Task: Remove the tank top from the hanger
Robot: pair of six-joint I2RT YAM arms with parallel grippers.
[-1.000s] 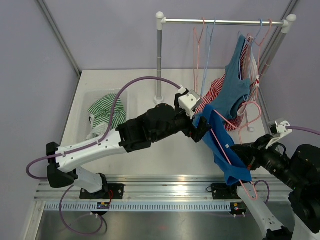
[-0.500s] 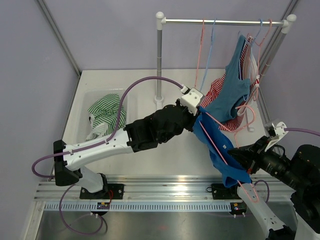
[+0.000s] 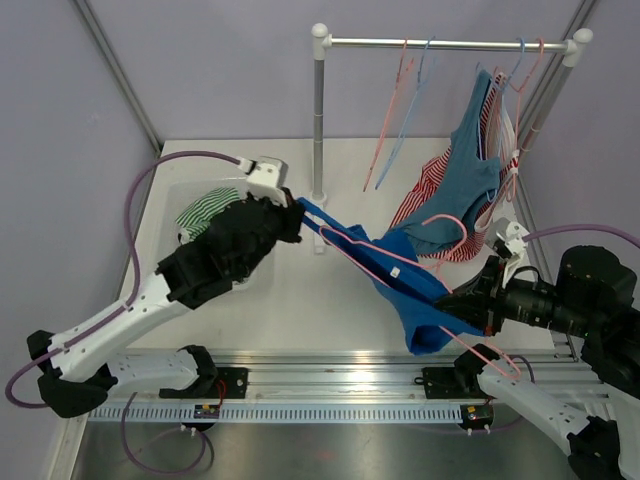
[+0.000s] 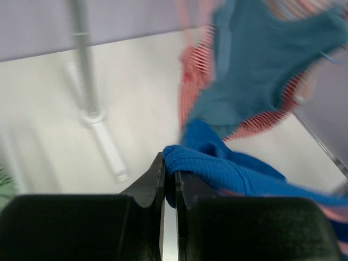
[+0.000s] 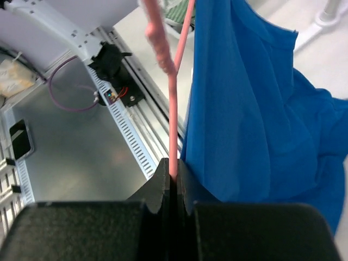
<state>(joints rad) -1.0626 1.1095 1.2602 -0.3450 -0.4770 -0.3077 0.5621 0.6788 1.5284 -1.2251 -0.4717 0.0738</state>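
My left gripper needs to pull the blue tank top off the pink hanger, then go back down toward the bare tabletop and let go, because the tank top still hangs over the pink hanger (image 3: 352,244).
The blue tank top (image 3: 410,285) is stretched across the middle of the table, still partly draped on a pink hanger (image 3: 352,244). My left gripper (image 3: 297,212) is shut on one end of the top, near the rack's post; in the left wrist view the ribbed blue fabric (image 4: 239,174) bulges out from my left gripper (image 4: 169,166). My right gripper (image 3: 455,300) holds the hanger's shoulder, near the hook. In the right wrist view my right gripper (image 5: 173,173) pinches the pink hanger wire (image 5: 173,125), and the tank top (image 5: 244,109) hangs just to the right of it.
A clothes rack (image 3: 440,43) with a grey metal post (image 3: 319,120) stands at the back. On it hang a teal top (image 3: 470,180), a red-striped garment (image 3: 430,185) and empty hangers (image 3: 400,110). A clear bin with green-striped cloth (image 3: 205,215) sits at left.
My left gripper shut on the tank top and pulled it far to the left, stretching the fabric along the hanger. The right gripper shifted slightly left, still gripping the hanger.
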